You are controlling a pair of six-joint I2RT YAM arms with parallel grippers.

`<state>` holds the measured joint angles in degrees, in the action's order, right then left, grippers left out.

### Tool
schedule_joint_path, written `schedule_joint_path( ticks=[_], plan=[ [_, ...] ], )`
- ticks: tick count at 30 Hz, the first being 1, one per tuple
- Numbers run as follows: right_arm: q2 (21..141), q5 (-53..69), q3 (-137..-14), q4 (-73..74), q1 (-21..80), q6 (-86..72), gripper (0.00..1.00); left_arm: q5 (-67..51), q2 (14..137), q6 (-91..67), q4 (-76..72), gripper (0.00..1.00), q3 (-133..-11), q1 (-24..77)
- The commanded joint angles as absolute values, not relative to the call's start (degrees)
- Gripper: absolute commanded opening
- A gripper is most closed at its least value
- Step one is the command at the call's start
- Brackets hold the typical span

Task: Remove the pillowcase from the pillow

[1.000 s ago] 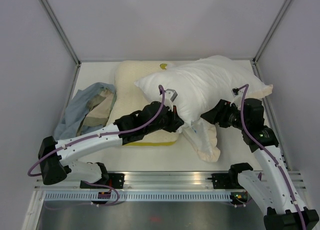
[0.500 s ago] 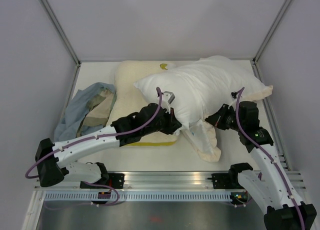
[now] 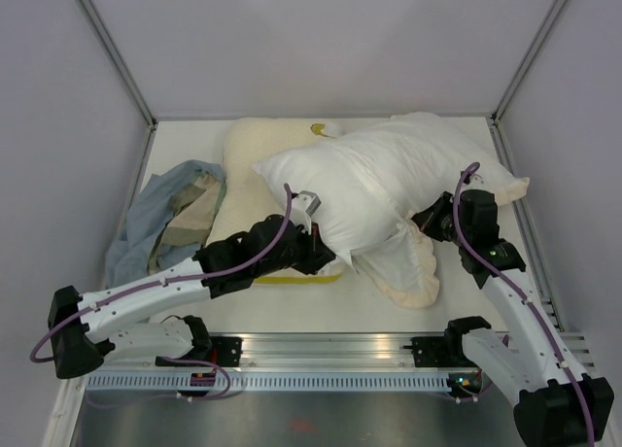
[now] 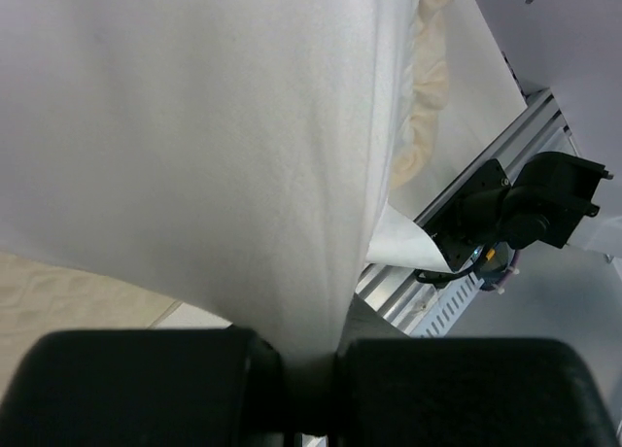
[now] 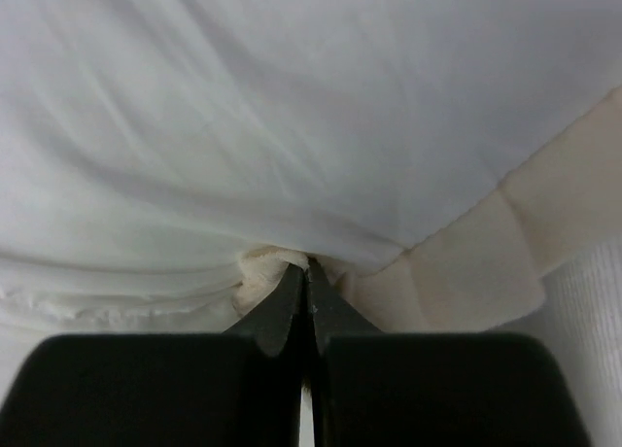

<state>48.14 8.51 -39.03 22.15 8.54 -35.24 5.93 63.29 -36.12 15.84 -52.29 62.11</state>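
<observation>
The robot should next pull the pillow's white corner [image 3: 334,248] back over the metal bar [image 3: 326,349] and open its left gripper, because cream pillowcase can still be seen at the pillow's other end.
The plump white pillow [image 3: 389,170] lies across the middle of the table, its near side resting on the cream pillowcase [image 3: 406,270], whose ruffled frill spreads out below it. Another cream part of the case shows at the pillow's right end [image 3: 512,187]. My left gripper [image 3: 317,245] is shut on a fold of the pillow's white fabric [image 4: 243,155] at its near left corner. My right gripper [image 3: 434,220] is pressed in under the pillow's right side. Its jaws are shut, and a puckered bit of cream pillowcase [image 5: 260,270] gathers at my right gripper's tips [image 5: 308,265].
A flatter cream-yellow pillow [image 3: 255,151] lies under and behind the white one. A blue-grey and beige cloth [image 3: 165,214] is heaped at the left. Grey walls close in the table [image 3: 321,306] on three sides. The metal rail [image 3: 330,350] and the arm bases [image 4: 530,209] line the near edge.
The right gripper has closed and moved right and back under the pillow's edge. The left arm has drawn back toward the near left, dragging the pillow's corner with it.
</observation>
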Motion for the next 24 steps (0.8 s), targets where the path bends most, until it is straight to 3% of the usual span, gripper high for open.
schedule_joint_path(
  ticks=[1, 16, 24],
  plan=[
    [47.82, -4.47, -41.40, 18.11, 8.26, -36.21, 0.00, 8.08, 54.78, -36.74, 17.22, 0.02, -51.86, 62.14],
    [50.27, -15.64, -47.02, 22.32, 5.89, -33.31, 0.00, 12.65, 34.28, -41.75, 27.77, 0.02, -41.48, 62.14],
    [49.31, -7.07, -46.15, 21.97, 3.34, -32.70, 0.00, 10.47, 33.22, -40.52, 27.43, 0.02, -42.63, 62.14]
  ],
)
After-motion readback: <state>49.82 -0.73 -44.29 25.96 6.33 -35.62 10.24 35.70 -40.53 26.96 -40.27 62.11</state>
